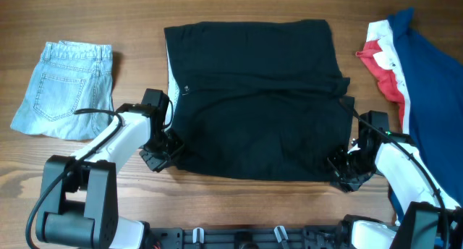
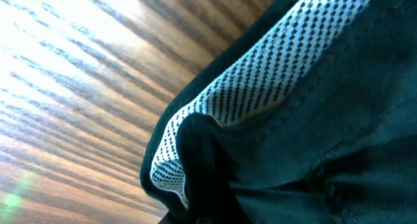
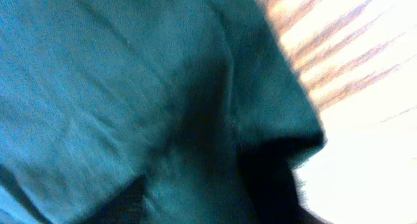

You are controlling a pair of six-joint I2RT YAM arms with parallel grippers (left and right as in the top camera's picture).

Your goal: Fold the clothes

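Observation:
My left gripper lifts up from the table next, since both ends of the garment's near edge point(image 1: 197, 164) are held, but the garment's bunched corner will slip out of it while it's still shut.
The black garment point(image 1: 253, 104) lies spread flat in the middle of the table, with a strip of white dotted mesh lining at its left edge. My left gripper point(image 1: 165, 149) is at the garment's near left corner and my right gripper point(image 1: 341, 168) is at its near right corner. In the left wrist view the black fabric point(image 2: 326, 120) bunches toward the jaws with the dotted lining point(image 2: 273, 61) turned out. In the right wrist view the fabric point(image 3: 130, 87) covers the left and middle, with bare table at the right, and its corner is drawn down to the jaws. Both grippers look shut on the fabric; the fingertips are hidden by cloth.
Light-blue denim shorts point(image 1: 65, 90) lie at the far left. A pile of navy, red and white garments point(image 1: 416, 68) lies at the right edge, close to my right arm. The wooden table point(image 1: 253, 10) shows around the garment.

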